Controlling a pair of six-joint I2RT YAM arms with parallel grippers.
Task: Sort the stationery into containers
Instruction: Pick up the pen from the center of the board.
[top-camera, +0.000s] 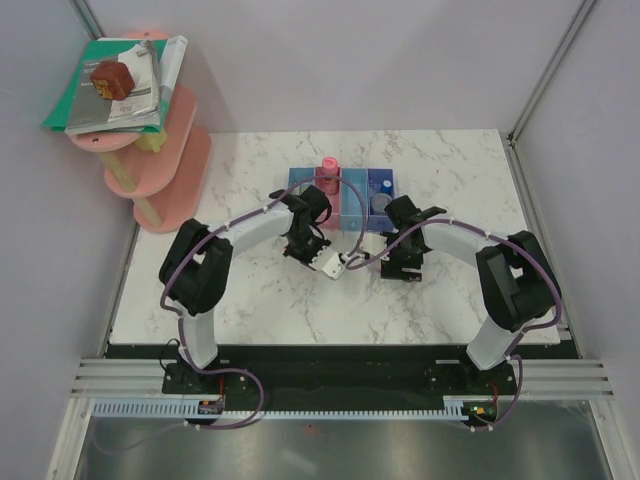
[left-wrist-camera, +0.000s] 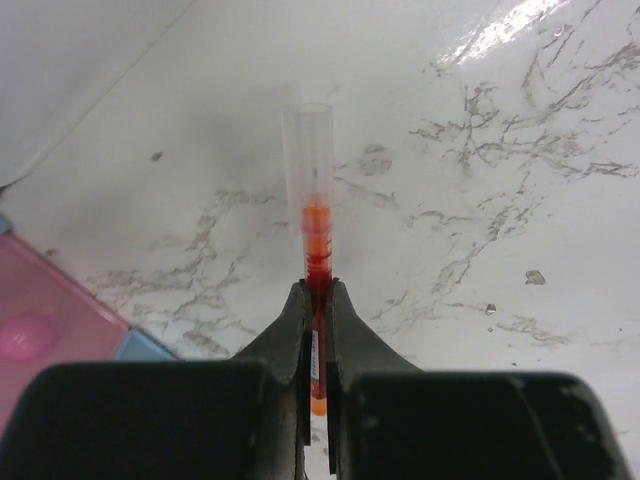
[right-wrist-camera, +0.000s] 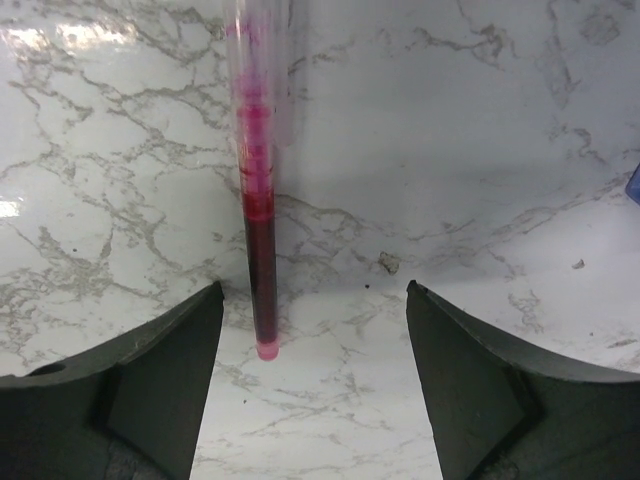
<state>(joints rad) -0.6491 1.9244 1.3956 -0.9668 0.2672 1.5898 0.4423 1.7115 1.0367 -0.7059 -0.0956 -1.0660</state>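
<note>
The left gripper lifts outward over the light blue tray's side next, lowers the thin red pen and releases it. The empty light blue tray (top-camera: 352, 208) beside the darker blue one lies outward.
My left gripper (left-wrist-camera: 318, 290) is shut on a thin red pen (left-wrist-camera: 314, 200) with a clear cap, which points away over the marble. It sits just in front of the row of trays (top-camera: 300, 180) in the top view (top-camera: 300, 248). My right gripper (right-wrist-camera: 315, 300) is open and low over the table (top-camera: 400, 268). A second dark red pen (right-wrist-camera: 258, 230) lies flat between its jaws, close to the left finger (right-wrist-camera: 150, 360). A pink-capped tube (top-camera: 329, 168) stands in the trays. A grey blue-capped cylinder (top-camera: 381, 200) lies in the darker blue tray.
A pink tiered shelf (top-camera: 170, 170) with stacked books and a brown block (top-camera: 112, 78) stands at the back left. The pink tray (left-wrist-camera: 40, 320) and a light blue tray corner (left-wrist-camera: 150, 345) show at the lower left of the left wrist view.
</note>
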